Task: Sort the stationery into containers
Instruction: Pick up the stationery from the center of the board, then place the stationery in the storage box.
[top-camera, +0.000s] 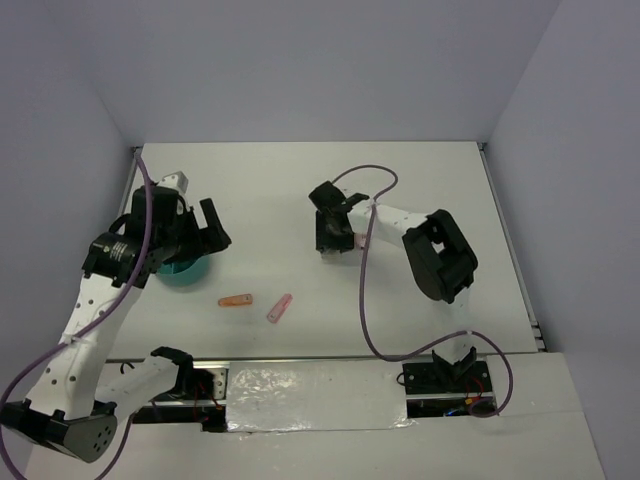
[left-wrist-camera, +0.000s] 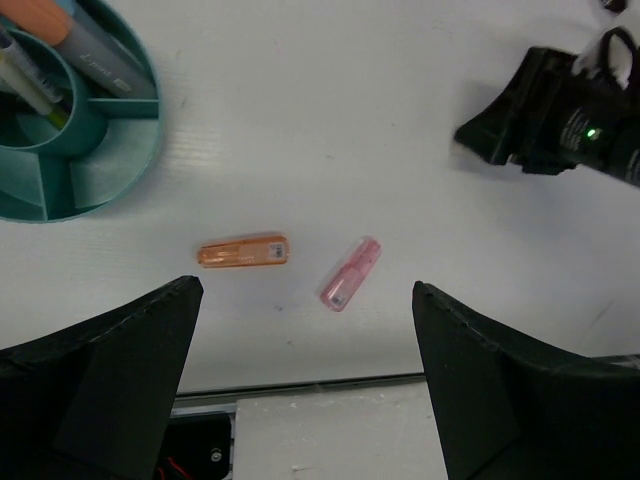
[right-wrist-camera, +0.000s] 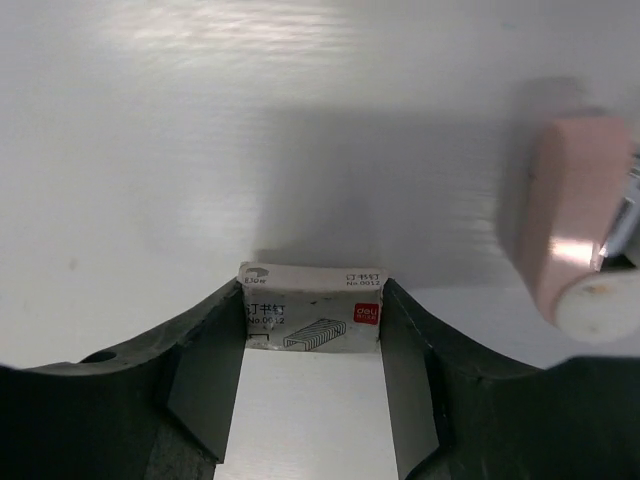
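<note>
My left gripper should swing and tilt to its right in the top view, toward the white staple box in my right gripper.
A teal divided bowl (top-camera: 186, 273) sits at the left; the left wrist view shows its rim (left-wrist-camera: 128, 165) with orange, grey and pale markers inside. An orange marker (top-camera: 237, 300) (left-wrist-camera: 243, 251) and a pink marker (top-camera: 279, 307) (left-wrist-camera: 351, 273) lie on the table right of the bowl. My left gripper (top-camera: 214, 232) (left-wrist-camera: 305, 290) is wide open and empty, above the table beside the bowl. My right gripper (top-camera: 330, 240) (right-wrist-camera: 312, 296) is shut on a small white staple box (right-wrist-camera: 312, 318) held up off the table. A pale pink eraser-like piece (right-wrist-camera: 572, 215) lies just to its right.
The right arm's body (top-camera: 440, 255) and its purple cable (top-camera: 365, 300) cross the right half of the table. The right gripper shows as a black shape (left-wrist-camera: 560, 110) in the left wrist view. Side walls close in left and right; a foil-taped strip (top-camera: 310, 385) runs along the near edge.
</note>
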